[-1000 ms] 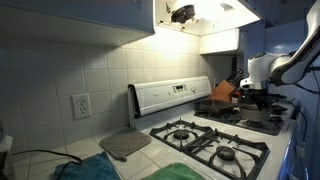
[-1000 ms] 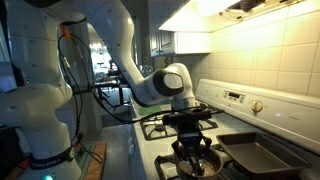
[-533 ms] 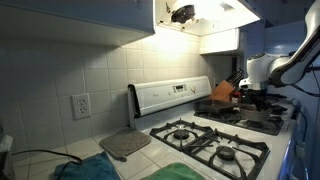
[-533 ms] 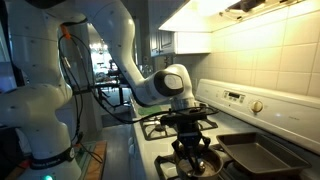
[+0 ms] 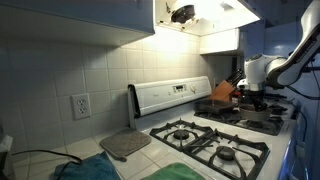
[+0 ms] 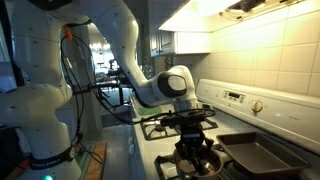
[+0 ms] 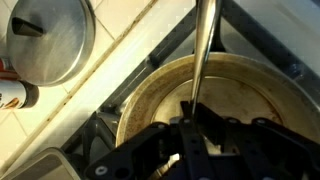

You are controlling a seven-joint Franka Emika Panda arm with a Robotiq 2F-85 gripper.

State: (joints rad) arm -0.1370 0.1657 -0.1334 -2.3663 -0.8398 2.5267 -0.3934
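Note:
The gripper's fingers hang low, close to the pot's rim, so the gripper should next rise above the round metal pot (image 7: pixel 240 105) and open to let go of the thin metal utensil handle (image 7: pixel 203 50).
In the wrist view my gripper (image 7: pixel 192 115) hangs over a round metal pot (image 7: pixel 255 100) with a stained inside and some food or liquid in it. The pot sits on a black burner grate (image 7: pixel 105 135). A thin metal utensil handle (image 7: pixel 203 50) runs from the top of the view down between the jaws, and they are shut on it. The utensil's lower end is hidden behind the fingers. In both exterior views the gripper (image 6: pixel 190 128) (image 5: pixel 248 97) points down over the stove, just above the pot (image 6: pixel 196 162).
A steel lid (image 7: pixel 45 40) lies on the counter beside the stove, with a red-and-white bottle (image 7: pixel 12 95) near it. A dark baking tray (image 6: pixel 258 155) sits on the stove next to the pot. An orange item (image 5: pixel 222 92) leans near the stove's control panel (image 5: pixel 170 95).

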